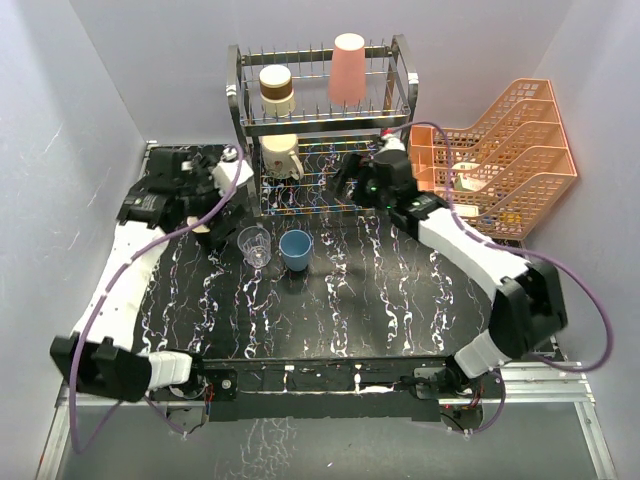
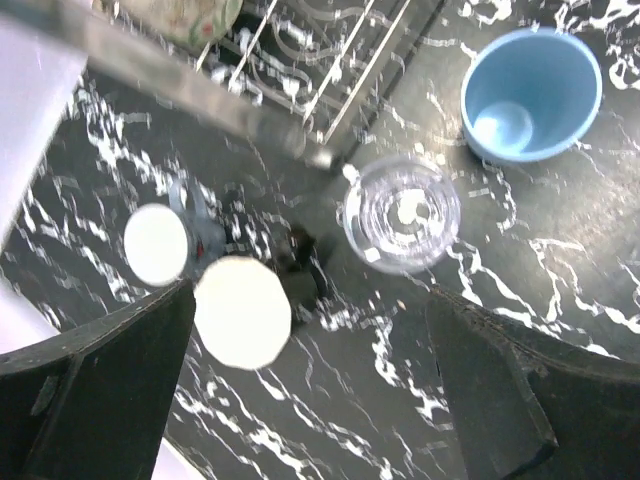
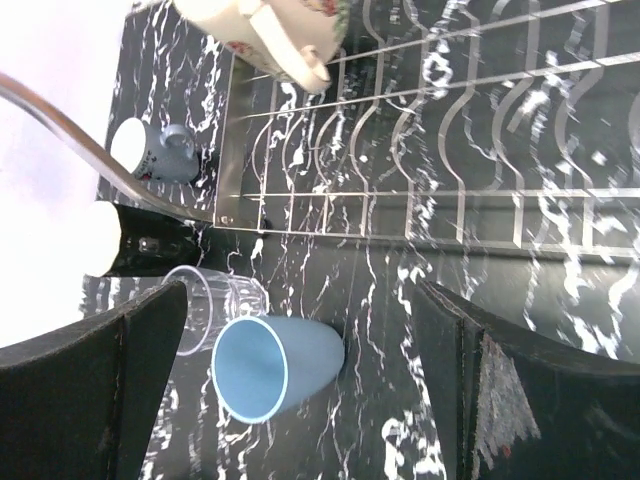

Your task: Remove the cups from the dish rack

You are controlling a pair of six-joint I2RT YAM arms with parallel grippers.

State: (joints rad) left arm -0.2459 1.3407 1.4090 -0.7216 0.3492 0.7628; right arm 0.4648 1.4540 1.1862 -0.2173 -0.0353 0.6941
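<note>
The right gripper moves to the left in the top view onto the cream mug's handle next, as it lies that way and juts toward the gripper.
The steel dish rack stands at the back. Its top tier holds a salmon-pink tumbler and a brown-and-cream cup. A cream mug sits on the lower tier. A clear glass and a blue cup stand upright on the table in front of the rack. In the left wrist view a black mug and a small cup stand left of the glass. My left gripper is open and empty above the table beside the black mug. My right gripper is open and empty at the rack's front.
Orange plastic mesh trays stand stacked at the back right, beside the rack. Grey walls close in the left, back and right. The table is black marble-patterned. Purple cables loop off both arms.
</note>
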